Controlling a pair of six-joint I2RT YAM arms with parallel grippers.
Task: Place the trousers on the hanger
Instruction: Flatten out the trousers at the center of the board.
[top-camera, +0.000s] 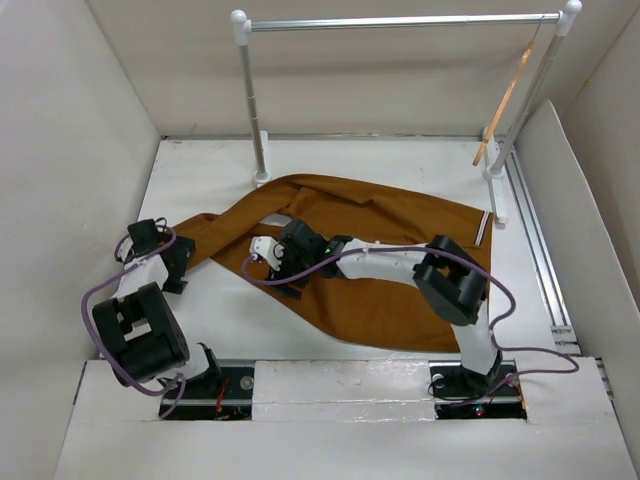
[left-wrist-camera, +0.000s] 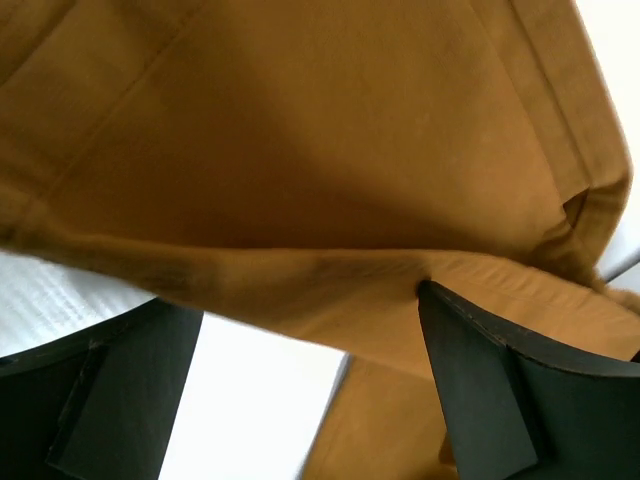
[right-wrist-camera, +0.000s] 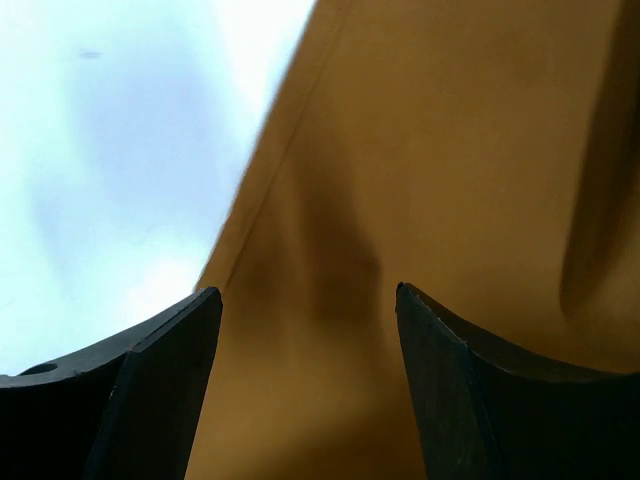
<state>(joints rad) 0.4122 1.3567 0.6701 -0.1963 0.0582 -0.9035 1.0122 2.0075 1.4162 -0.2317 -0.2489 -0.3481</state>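
The fold already lies across my left gripper's open fingers, so next the gripper needs to nudge a short way onto the folded cuff (left-wrist-camera: 312, 290) and close there.
The rust-brown trousers (top-camera: 390, 250) lie spread flat across the table, one leg reaching left. The light-tan wooden hanger (top-camera: 508, 98) hangs by its hook from the right end of the rail, well away from both arms. My left gripper (top-camera: 176, 262) is at the end of the left leg; in the left wrist view it (left-wrist-camera: 305, 300) is open, with a fold of the trousers (left-wrist-camera: 330, 170) lying across its fingertips. My right gripper (top-camera: 272, 260) is over the middle of the trousers; in the right wrist view it (right-wrist-camera: 305, 290) is open just above the cloth (right-wrist-camera: 440, 150) near its edge.
A silver metal rail (top-camera: 400, 21) on white posts stands at the back of the table. White walls close in the left, back and right sides. A metal track (top-camera: 538, 250) runs along the right edge. Bare white table (top-camera: 220, 170) shows at the back left.
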